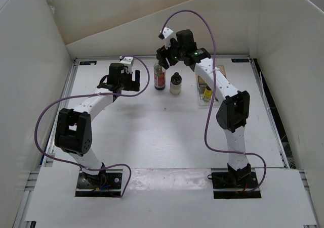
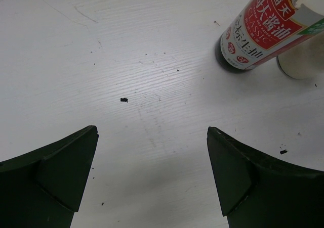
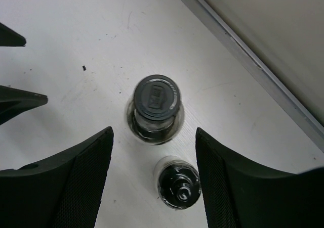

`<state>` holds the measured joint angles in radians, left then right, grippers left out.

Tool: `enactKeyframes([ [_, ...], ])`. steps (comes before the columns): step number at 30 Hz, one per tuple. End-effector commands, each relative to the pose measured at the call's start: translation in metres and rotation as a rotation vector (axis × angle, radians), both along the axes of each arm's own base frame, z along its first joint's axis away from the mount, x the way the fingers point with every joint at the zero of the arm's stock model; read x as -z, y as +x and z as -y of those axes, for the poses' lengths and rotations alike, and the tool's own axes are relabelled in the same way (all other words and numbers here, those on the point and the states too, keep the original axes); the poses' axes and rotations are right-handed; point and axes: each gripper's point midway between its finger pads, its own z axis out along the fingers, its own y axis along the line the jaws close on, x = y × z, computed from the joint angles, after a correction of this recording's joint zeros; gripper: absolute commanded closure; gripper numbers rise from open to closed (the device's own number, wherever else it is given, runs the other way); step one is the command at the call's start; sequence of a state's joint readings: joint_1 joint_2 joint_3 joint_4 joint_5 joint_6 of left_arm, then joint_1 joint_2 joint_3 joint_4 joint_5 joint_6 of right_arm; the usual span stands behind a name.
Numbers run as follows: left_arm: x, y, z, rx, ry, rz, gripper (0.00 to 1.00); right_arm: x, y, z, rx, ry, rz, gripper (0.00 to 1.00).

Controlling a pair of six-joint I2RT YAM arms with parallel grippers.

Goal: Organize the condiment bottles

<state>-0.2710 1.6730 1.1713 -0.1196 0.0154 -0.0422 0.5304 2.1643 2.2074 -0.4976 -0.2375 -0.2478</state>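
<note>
The tall bottle's black cap (image 1: 159, 59) is still just beyond my right gripper's fingers, so I need to move that gripper past the jar (image 1: 175, 84) and onto the cap next, before closing.
A tall dark-red bottle (image 1: 159, 78) with a black cap and a squat whitish jar (image 1: 175, 84) stand side by side at the back middle of the table. A small yellow bottle (image 1: 208, 93) sits in the clear rack (image 1: 202, 100). My right gripper (image 1: 167, 60) is open and hovers above the two bottles. In the right wrist view the tall bottle's cap (image 3: 157, 99) lies just past the right gripper's (image 3: 153, 132) fingertips and the jar (image 3: 178, 181) lies between the fingers, lower down. My left gripper (image 1: 120, 86) is open and empty, left of the tall bottle (image 2: 263, 28) and the jar (image 2: 304, 61).
The rack stands right of the jar, under my right forearm. White walls enclose the table on three sides, and a metal back edge (image 3: 263, 66) runs close behind the bottles. My left gripper (image 2: 152, 132) faces bare tabletop, and its fingers (image 3: 15, 101) show at the left of the right wrist view.
</note>
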Motion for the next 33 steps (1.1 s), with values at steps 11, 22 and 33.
enactKeyframes([
  [11, -0.025, 0.001, -0.001, 0.0, -0.018, 0.057, 0.0, -0.038, 0.02, 0.003, 0.011, 0.135, 0.062, 0.31],
  [22, -0.022, 0.003, -0.001, -0.005, -0.021, 0.05, 0.0, -0.04, 0.018, -0.004, -0.027, 0.182, 0.046, 0.31],
  [33, -0.02, 0.003, -0.003, -0.008, -0.021, 0.046, 0.0, -0.027, 0.022, -0.014, -0.055, 0.207, 0.028, 0.31],
])
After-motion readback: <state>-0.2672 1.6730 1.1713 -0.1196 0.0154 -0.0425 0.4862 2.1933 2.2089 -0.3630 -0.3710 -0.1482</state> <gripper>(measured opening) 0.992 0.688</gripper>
